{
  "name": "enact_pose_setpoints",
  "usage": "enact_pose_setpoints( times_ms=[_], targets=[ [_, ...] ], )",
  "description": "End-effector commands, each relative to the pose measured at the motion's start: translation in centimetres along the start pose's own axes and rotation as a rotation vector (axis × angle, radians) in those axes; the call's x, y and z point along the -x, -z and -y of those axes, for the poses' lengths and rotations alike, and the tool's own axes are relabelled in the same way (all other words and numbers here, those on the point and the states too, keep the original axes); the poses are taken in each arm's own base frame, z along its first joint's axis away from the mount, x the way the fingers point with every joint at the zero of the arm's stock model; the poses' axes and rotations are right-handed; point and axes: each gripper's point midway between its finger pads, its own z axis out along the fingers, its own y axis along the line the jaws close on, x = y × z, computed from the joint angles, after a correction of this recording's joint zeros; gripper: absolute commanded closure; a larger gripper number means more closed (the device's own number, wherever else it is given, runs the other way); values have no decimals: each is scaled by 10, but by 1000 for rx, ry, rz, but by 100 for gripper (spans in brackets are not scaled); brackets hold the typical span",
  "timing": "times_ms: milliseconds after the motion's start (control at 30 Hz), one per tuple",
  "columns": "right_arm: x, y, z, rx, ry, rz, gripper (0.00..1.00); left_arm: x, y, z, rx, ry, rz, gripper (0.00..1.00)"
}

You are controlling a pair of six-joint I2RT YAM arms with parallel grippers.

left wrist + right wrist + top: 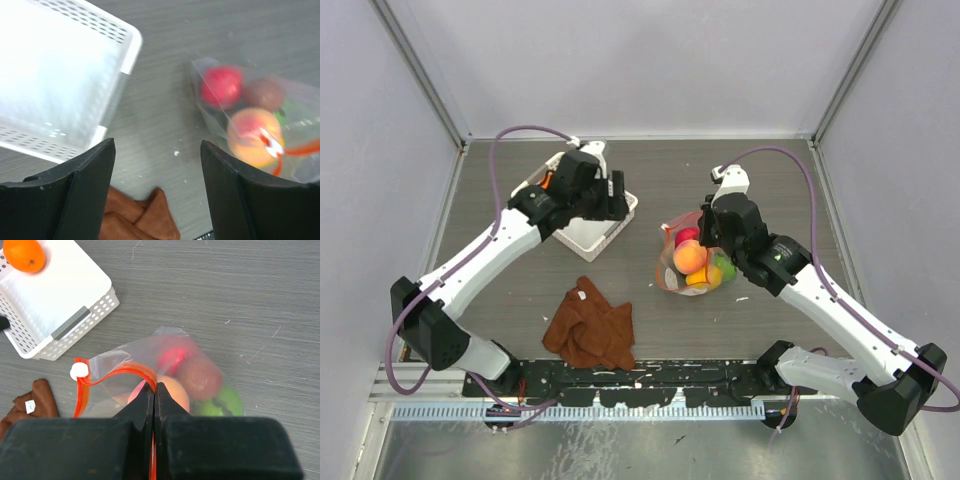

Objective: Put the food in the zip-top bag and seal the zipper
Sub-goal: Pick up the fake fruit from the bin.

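I will move my left gripper to the left in the top view next, and then down to the orange fruit (pixel 24 254) in the white basket.
The clear zip-top bag (pixel 692 265) lies on the table right of centre. It holds several toy fruits: red (pixel 175 356), dark brownish (pixel 201 376), bright green (pixel 223 402) and peach (pixel 174 392). My right gripper (pixel 155 386) is shut on the orange-red zipper (pixel 117 374) at the bag's mouth, and it also shows in the top view (pixel 698 238). The white slider (pixel 79 371) sits at the strip's left end. An orange fruit (pixel 24 254) lies in the white basket (pixel 85 317). My left gripper (pixel 157 145) is open and empty, above the table between basket and bag.
A brown cloth (pixel 590 325) lies crumpled near the front, left of centre, and shows under my left fingers (pixel 135 215). The white lattice basket (pixel 588 235) stands at the back left beneath my left arm. Grey walls enclose the table.
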Motion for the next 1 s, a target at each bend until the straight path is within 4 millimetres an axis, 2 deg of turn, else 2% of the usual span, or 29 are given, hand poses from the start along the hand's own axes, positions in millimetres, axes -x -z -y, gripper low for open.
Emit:
enact_pose_setpoints(
  times_ms=[0, 167, 333, 500, 700, 967],
  targets=[
    [27, 1, -10, 38, -45, 91, 100, 43, 0, -43, 119, 32, 124, 27],
    [27, 1, -10, 39, -41, 92, 100, 62, -17, -106, 293, 96, 156, 21],
    [31, 2, -10, 39, -34, 101, 100, 78, -37, -161, 452, 141, 186, 13],
    [31, 2, -9, 36, -23, 101, 100, 81, -67, -209, 575, 177, 163, 6],
    [29, 0, -9, 33, -13, 93, 100, 81, -100, -254, 678, 198, 142, 2],
    [25, -9, -15, 45, 5, 66, 100, 75, -138, -285, 735, 194, 97, 0]
  ],
)
